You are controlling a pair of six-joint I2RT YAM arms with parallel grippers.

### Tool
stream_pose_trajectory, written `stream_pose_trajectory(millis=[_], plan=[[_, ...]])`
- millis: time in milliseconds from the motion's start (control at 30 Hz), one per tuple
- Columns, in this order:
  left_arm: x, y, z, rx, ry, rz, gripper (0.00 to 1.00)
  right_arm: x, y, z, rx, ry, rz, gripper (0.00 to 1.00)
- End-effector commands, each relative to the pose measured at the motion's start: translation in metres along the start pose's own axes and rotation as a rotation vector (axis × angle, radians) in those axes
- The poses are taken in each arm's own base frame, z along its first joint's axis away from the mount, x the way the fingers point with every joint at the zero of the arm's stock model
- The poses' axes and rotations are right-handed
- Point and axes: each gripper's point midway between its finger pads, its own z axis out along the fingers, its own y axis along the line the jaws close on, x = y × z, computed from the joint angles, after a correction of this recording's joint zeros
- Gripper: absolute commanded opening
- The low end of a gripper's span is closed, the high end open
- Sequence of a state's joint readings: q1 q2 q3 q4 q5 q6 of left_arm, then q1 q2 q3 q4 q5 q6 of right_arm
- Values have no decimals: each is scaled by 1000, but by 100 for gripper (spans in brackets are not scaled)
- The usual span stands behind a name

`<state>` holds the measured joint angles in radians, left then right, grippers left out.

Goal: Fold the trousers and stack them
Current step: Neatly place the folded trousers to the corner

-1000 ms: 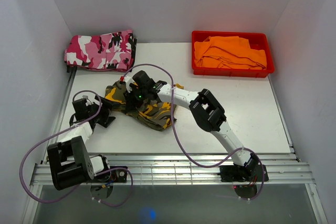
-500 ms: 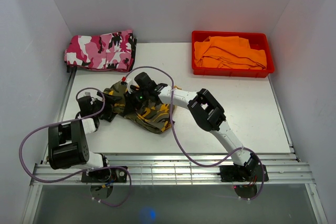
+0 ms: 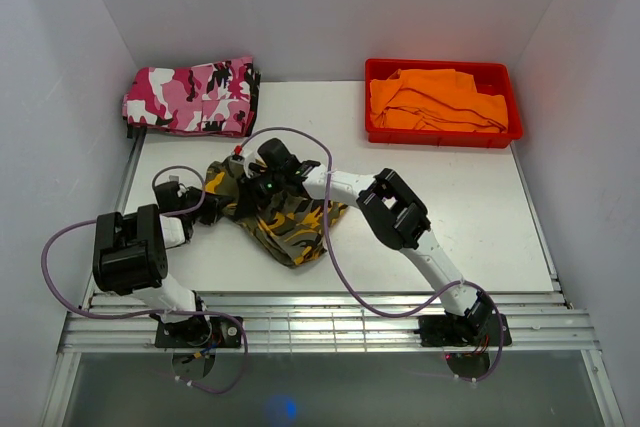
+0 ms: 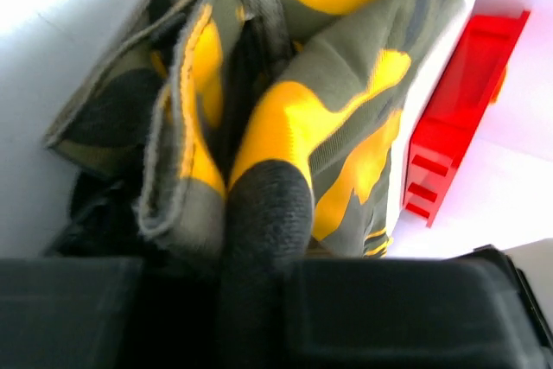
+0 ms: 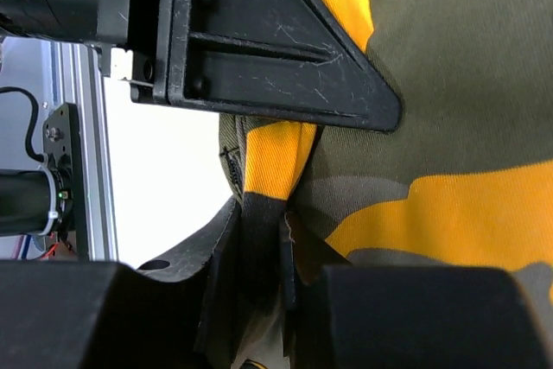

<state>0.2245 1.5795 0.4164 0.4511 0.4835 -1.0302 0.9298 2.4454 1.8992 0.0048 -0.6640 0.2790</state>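
Note:
The robot's left gripper will next rise, carry the fold outward and lower it onto the folded pink camouflage trousers to release it, as the trousers lie outward of the gripper.
The olive, orange-yellow and black camouflage trousers (image 3: 290, 222) lie bunched on the left-middle of the white table (image 3: 480, 207). My left gripper (image 3: 200, 205) sits at their left edge. In the left wrist view a black patch of the trousers (image 4: 346, 66)' own cloth bulges beside a frayed fold, and the left gripper (image 4: 203, 226) is shut on the cloth. My right gripper (image 3: 258, 187) is on top of the heap. In the right wrist view it (image 5: 263, 252) pinches a hem of the trousers (image 5: 449, 84) between its fingers.
Folded pink, white and black camouflage trousers (image 3: 192, 97) lie at the back left corner. A red tray (image 3: 440, 139) at the back right holds a plain orange garment (image 3: 435, 102); the red tray (image 4: 449, 118) also shows in the left wrist view. Purple cables loop over both arms.
My left arm has swung in to the trousers' left edge and its jaws have closed on the cloth. The heap has shifted, its lower fold now nearer the front. The right gripper kept its grip.

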Motion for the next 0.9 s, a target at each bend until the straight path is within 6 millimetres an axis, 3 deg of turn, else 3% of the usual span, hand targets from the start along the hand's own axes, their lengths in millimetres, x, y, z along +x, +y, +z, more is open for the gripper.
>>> stream_pose_trajectory(millis=[0,33,67,133,167,267,300,333,367,400,467,500,533,567,600,633,733,833,867], plan=[[1,8,6,-32,13,28,13,-14,47,-6,-156,-13,-45,8],[2,6,7,-21,20,32,0,-13,48,-7,-159,-8,-47,8],[0,-1,6,-3,20,44,0,-12,49,-9,-163,-1,-65,22],[-1,-9,3,27,25,62,0,-13,50,-19,-155,14,-74,41],[-4,-22,0,62,17,92,0,-6,47,-25,-143,36,-61,64],[-9,-46,-8,126,-8,199,0,-16,37,-66,-92,20,-90,86],[-16,-63,-14,163,-41,249,0,-21,27,-94,-57,0,-106,92],[-18,-70,-16,178,-60,318,0,-19,21,-110,-33,0,-99,95],[-12,-81,-16,206,-55,376,0,-23,3,-134,16,-24,-91,98],[-14,-99,-19,242,-72,445,0,-22,2,-155,48,-32,-112,98],[-3,-120,-15,285,-73,607,0,-17,-28,-195,151,-42,-109,98],[-5,-142,-15,322,-94,674,0,-13,-29,-212,186,-47,-109,98],[-1,-152,-13,342,-97,728,0,-10,-36,-225,215,-49,-124,98],[18,-166,-9,382,-73,826,0,-6,-50,-246,270,-61,-98,98],[22,-177,-6,404,-80,876,0,-9,-48,-260,291,-81,-106,98],[32,-199,0,449,-72,935,0,2,-54,-269,314,-77,-82,98],[38,-234,18,506,-96,1063,0,10,-59,-300,373,-107,-48,98],[32,-261,36,545,-124,1117,0,11,-59,-321,423,-134,-45,98],[26,-277,49,563,-142,1129,0,14,-58,-326,436,-136,-51,98]])
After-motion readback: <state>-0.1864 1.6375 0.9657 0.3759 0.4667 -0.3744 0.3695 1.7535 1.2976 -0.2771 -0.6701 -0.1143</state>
